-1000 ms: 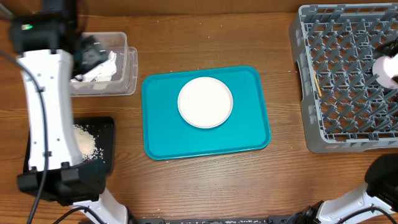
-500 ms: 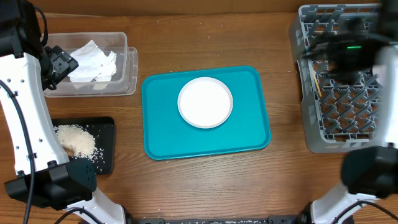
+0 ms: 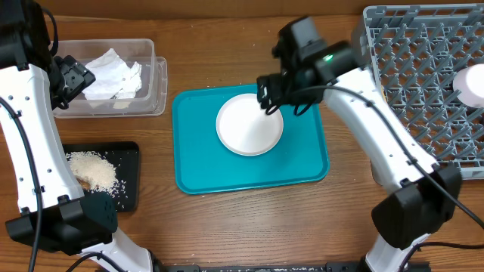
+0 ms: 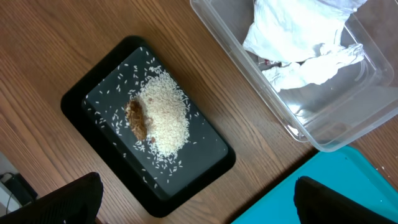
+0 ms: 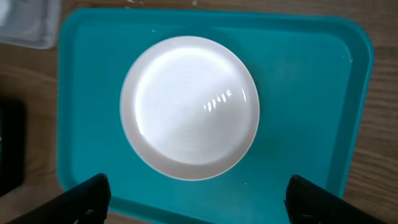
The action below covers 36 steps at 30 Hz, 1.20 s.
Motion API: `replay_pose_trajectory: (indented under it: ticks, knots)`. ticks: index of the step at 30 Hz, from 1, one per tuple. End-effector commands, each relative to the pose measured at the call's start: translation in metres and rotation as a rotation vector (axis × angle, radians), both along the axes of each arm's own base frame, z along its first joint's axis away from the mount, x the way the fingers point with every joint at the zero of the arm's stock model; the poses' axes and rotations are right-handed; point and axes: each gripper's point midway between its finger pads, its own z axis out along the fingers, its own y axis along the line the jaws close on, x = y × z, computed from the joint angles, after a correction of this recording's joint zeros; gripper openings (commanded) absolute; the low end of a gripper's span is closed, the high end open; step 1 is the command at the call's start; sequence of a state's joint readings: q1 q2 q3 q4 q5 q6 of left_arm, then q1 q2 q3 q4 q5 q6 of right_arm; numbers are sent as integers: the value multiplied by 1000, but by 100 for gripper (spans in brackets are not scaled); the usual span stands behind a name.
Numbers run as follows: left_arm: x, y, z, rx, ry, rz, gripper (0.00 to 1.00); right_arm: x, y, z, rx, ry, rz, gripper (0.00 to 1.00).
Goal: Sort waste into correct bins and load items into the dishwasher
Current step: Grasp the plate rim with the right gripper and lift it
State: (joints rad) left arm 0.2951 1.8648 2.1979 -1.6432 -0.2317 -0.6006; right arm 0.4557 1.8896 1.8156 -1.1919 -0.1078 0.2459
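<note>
Next, my right gripper goes down onto the white plate's rim on the side facing the dish rack.
A round white plate [image 3: 249, 125] lies on the teal serving tray [image 3: 302, 155]. My right gripper [image 3: 271, 94] hovers open above the plate's far right rim. In the right wrist view the plate [image 5: 189, 107] fills the middle, and the right gripper [image 5: 202, 208] has nothing between its fingers. My left gripper [image 3: 69, 79] hangs open at the clear tub's [image 3: 159, 75] left end, above the black tray [image 4: 186, 186]. A crumpled white napkin [image 3: 113, 72] lies in the tub. Rice [image 4: 165, 118] and a brown scrap [image 4: 137, 119] lie in the black tray.
The grey dish rack [image 3: 423, 91] stands at the right, with a white dish [image 3: 473, 83] at its right edge. The right arm stretches from the front right across the tray's right side. The left arm runs along the table's left edge.
My right arm has swung left from over the dish rack to above the plate. The left gripper first drew back from the tub to its left end, then stayed still.
</note>
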Motion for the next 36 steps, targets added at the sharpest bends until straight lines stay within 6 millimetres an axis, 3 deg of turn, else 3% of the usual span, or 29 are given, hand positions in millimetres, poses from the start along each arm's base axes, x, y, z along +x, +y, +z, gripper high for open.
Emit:
replay_pose_trajectory:
  ticks: [1, 7, 12, 15, 17, 22, 28, 32, 36]
  knots:
    - [-1, 0, -2, -1, 4, 12, 100, -3, -21, -34, -99, 21, -169, 90]
    - [-1, 0, -2, -1, 4, 12, 100, -10, -23, -86, -73, 59, -201, 79]
    - [-1, 0, -2, -1, 4, 12, 100, -13, -15, -112, -12, 71, -216, 68]
    - [-1, 0, -2, -1, 4, 12, 100, -12, -15, -125, -19, 89, -231, 67]
    - [-1, 0, -2, -1, 5, 12, 100, -13, -15, -136, -32, 110, -231, 75]
    - [-1, 0, -2, -1, 4, 12, 100, -16, -19, -154, -59, 152, -236, 75]
    - [-1, 0, -2, -1, 4, 12, 100, -22, -17, -178, -90, 196, -254, 64]
    - [-1, 0, -2, -1, 5, 12, 100, -26, -17, -190, -112, 215, -249, 48]
    - [-1, 0, -2, -1, 4, 12, 100, -26, -17, -184, -113, 229, -271, 15]
